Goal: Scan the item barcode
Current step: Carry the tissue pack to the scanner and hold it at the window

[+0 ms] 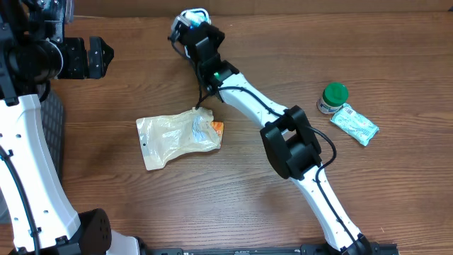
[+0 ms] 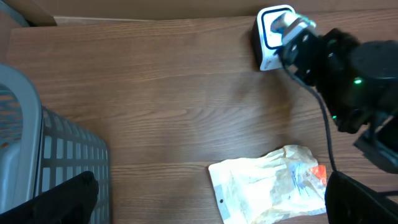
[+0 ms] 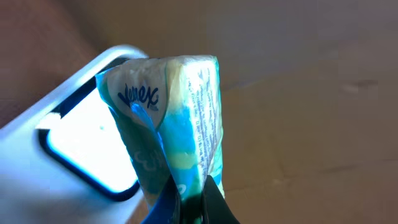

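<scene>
My right gripper will next carry the pack to the right and back toward my base, over the green-white packet, and then let go of it, because items already sit there.
My right gripper is shut on the lower end of a blue, green and yellow Kleenex tissue pack. It holds the pack upright, close in front of the white scanner with its bright blue-rimmed window. From overhead, the right gripper is at the table's far edge, up against the scanner. The left wrist view shows the pack in front of the scanner. My left gripper hangs open and empty at the far left, its fingers spread wide.
A clear crumpled pouch with an orange corner lies mid-table, to the left of the right arm. A green-capped jar and a green-white packet sit at the right. A grey slatted basket stands at the left.
</scene>
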Controlling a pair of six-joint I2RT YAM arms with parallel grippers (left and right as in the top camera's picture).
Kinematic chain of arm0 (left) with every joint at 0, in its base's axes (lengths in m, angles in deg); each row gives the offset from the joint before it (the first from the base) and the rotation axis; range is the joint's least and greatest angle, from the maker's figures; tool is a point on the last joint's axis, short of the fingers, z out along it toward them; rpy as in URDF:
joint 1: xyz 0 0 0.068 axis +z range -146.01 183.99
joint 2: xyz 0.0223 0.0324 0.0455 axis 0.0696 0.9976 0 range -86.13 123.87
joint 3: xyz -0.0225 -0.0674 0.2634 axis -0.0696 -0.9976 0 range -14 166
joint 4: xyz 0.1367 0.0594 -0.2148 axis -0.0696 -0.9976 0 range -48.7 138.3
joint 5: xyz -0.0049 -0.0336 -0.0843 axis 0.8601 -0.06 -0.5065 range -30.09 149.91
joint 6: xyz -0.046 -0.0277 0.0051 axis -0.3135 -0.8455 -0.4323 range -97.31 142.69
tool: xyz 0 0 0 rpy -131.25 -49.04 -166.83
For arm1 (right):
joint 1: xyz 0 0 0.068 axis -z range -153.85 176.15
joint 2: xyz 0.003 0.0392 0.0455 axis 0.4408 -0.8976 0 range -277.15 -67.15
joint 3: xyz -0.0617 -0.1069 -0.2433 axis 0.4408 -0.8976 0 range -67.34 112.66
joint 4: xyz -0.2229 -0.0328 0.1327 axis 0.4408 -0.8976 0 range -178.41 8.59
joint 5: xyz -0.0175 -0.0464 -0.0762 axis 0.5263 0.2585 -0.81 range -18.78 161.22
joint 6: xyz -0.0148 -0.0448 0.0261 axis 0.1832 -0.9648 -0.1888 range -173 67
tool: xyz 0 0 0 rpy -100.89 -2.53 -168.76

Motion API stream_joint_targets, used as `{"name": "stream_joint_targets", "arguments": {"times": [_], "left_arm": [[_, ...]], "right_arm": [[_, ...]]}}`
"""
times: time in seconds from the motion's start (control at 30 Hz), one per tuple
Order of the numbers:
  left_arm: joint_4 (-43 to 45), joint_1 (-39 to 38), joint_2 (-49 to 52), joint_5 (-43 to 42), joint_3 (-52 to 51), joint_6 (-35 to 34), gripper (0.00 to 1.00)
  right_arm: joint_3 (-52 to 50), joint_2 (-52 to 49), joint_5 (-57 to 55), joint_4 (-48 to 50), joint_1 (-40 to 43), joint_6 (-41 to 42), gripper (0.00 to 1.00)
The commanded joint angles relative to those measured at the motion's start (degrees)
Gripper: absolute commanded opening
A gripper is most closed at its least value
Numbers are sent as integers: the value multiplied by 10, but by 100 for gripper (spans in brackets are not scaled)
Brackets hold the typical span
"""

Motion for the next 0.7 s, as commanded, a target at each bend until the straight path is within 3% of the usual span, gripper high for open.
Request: {"name": "stream_joint_targets", "arguments": {"times": [0.0, 0.67], "left_arm": [[1, 2, -2, -7, 0, 8, 100], [1, 2, -2, -7, 0, 8, 99]], "right_arm": [[7, 3, 6, 17, 1, -43, 4], [7, 3, -16, 43, 3, -43, 4]]}}
